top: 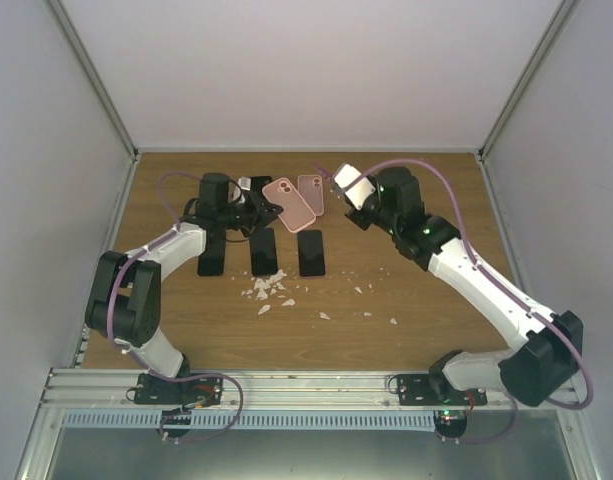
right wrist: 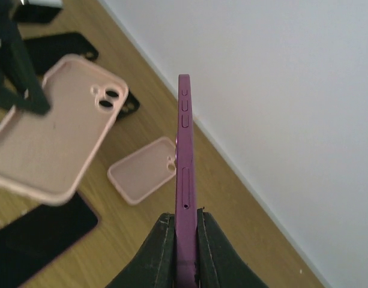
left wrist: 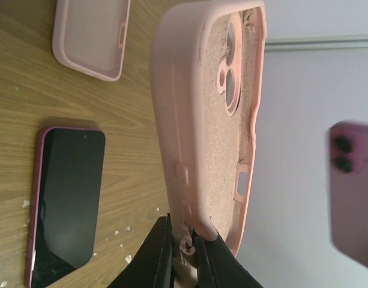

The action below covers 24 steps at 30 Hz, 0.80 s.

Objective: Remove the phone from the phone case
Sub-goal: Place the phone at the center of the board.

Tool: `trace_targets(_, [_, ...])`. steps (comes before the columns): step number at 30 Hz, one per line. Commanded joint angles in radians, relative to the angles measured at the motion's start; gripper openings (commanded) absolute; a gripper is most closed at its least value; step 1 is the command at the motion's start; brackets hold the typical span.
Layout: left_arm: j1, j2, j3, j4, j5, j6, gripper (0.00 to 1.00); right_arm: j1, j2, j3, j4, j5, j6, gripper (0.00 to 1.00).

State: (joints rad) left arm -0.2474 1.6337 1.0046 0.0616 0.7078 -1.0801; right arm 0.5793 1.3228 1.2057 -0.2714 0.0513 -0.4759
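The purple phone hangs free, so the robot's right gripper will next move the phone back and down onto the open wood beside the dark phones.
My left gripper (top: 250,210) (left wrist: 182,241) is shut on the long side rim of an empty pink phone case (top: 289,203) (left wrist: 211,120), held raised and tilted above the table. Its inside and camera cut-out face the left wrist view. My right gripper (top: 364,200) (right wrist: 185,237) is shut on a purple phone (top: 350,186) (right wrist: 184,162), which shows edge-on between the black fingers (right wrist: 159,252). The phone hangs apart from the case, to its right. The same phone (left wrist: 353,192) appears blurred at the right of the left wrist view, and the held case (right wrist: 51,138) at the left of the right wrist view.
A second empty pink case (top: 310,192) (left wrist: 90,36) (right wrist: 141,171) lies on the wooden table near the back. Three dark phones (top: 211,252) (top: 263,251) (top: 310,252) lie in a row. White crumbs (top: 271,290) are scattered in front of them. Grey walls enclose the table.
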Motion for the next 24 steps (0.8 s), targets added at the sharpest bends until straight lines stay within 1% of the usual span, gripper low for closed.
trace_targets(1, [0.022,-0.038,-0.008,0.018,-0.028,0.035,0.00,-0.021,-0.092,-0.110,0.030,0.055,-0.064,0.01])
trace_targets(5, [0.030,-0.056,-0.014,0.013,-0.044,0.057,0.00,-0.020,-0.151,-0.268,0.082,0.120,-0.136,0.00])
trace_targets(9, [0.034,-0.072,-0.024,0.013,-0.054,0.078,0.00,-0.020,-0.194,-0.373,0.085,0.158,-0.165,0.00])
trace_targets(17, [0.051,-0.083,-0.040,0.020,-0.058,0.084,0.00,0.033,-0.192,-0.488,0.105,0.278,-0.216,0.00])
trace_targets(24, [0.062,-0.089,-0.056,0.028,-0.055,0.076,0.00,0.131,-0.126,-0.560,0.174,0.457,-0.271,0.00])
